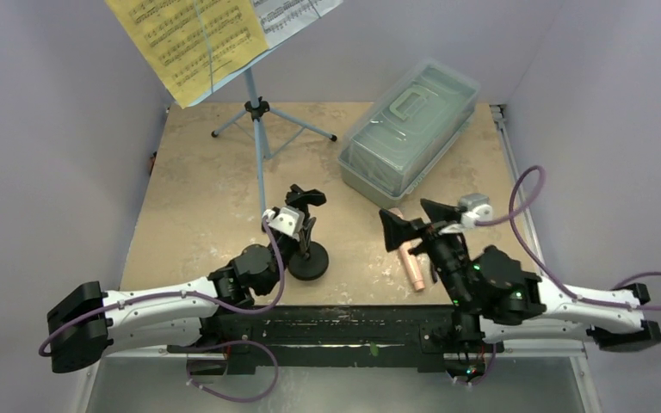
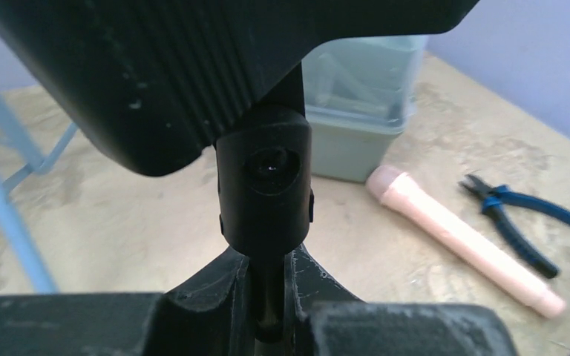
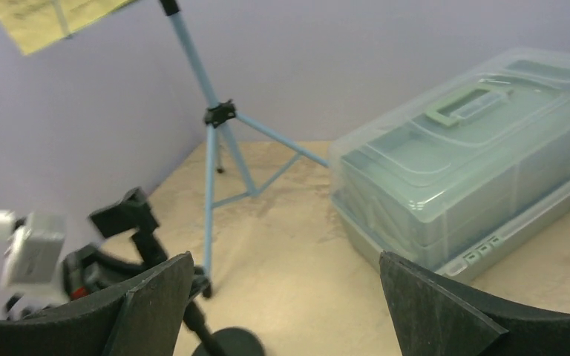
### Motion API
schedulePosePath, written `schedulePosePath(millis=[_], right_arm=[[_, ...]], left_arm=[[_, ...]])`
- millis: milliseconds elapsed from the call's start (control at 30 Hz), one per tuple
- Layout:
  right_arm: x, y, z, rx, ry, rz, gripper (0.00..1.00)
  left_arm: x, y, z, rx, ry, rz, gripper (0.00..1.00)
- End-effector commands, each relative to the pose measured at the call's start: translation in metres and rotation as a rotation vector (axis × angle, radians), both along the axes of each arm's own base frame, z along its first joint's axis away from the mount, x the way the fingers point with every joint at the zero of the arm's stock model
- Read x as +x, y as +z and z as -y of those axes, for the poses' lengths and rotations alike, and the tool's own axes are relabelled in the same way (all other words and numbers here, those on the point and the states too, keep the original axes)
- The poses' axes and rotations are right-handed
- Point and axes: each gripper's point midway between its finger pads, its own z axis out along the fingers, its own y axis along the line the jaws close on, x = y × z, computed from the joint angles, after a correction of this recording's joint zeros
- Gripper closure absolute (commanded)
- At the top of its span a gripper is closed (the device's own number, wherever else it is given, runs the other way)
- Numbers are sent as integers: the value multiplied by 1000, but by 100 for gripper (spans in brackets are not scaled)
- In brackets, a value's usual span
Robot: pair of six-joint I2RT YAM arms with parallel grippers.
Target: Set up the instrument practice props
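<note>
The left gripper lowers the thin pole next and then opens its fingers to release the short black mic stand.
The short black mic stand (image 1: 308, 260) stands upright on its round base near the table's front. My left gripper (image 1: 295, 231) is shut on its thin pole, just under the swivel joint (image 2: 266, 185); in the left wrist view the gripper (image 2: 268, 274) pinches the rod. The peach-pink microphone (image 1: 411, 262) lies flat on the table to the right, also in the left wrist view (image 2: 460, 237). My right gripper (image 1: 413, 222) hovers open above it, empty (image 3: 283, 259). The light blue tripod music stand (image 1: 258, 129) holds a yellow sheet (image 1: 194, 39) and a white sheet (image 1: 293, 13) at the back left.
A clear lidded plastic box (image 1: 409, 133) sits at the back right. Blue-handled pliers (image 2: 519, 219) lie beyond the microphone. Lilac walls close in the table on three sides. The tripod legs (image 3: 267, 141) spread across the back left.
</note>
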Motion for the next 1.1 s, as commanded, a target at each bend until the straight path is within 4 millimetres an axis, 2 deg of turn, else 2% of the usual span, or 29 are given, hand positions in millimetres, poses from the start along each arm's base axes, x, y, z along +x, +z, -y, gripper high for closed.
schedulePosePath(millis=[0, 67, 167, 267, 367, 433, 467, 533, 600, 667, 800, 933, 1067], right_arm=[[27, -39, -51, -178, 41, -130, 1], [49, -63, -62, -262, 11, -191, 1], [78, -96, -62, -283, -21, -300, 1], [99, -129, -45, -236, -47, -414, 1], [107, -163, -22, -212, -90, -521, 1], [110, -183, -8, -221, -135, -576, 1], [111, -194, 1, -231, -162, -614, 1], [114, -213, 16, -255, -211, -683, 4], [117, -227, 24, -287, -241, -726, 4], [121, -239, 28, -335, -265, -756, 2], [130, -266, 34, -456, -301, -827, 1], [138, -289, 35, -532, -312, -874, 1], [144, -300, 33, -571, -311, -892, 5]], left_arm=[[11, -9, -29, -79, 170, -21, 100], [13, -17, -28, -86, 183, -35, 100], [15, -30, -27, -93, 203, -50, 100], [14, -32, -30, -138, 212, -56, 100], [9, -33, -29, -174, 181, -60, 98], [7, -33, -28, -182, 164, -70, 92], [5, -34, -28, -181, 158, -81, 84], [1, -32, -27, -204, 131, -102, 63], [-3, -29, -26, -232, 107, -120, 37], [-8, -25, -24, -256, 79, -133, 22], [-18, -9, -20, -301, 8, -150, 15], [-32, -3, -21, -305, -61, -189, 14], [-49, 10, -27, -325, -131, -217, 14]])
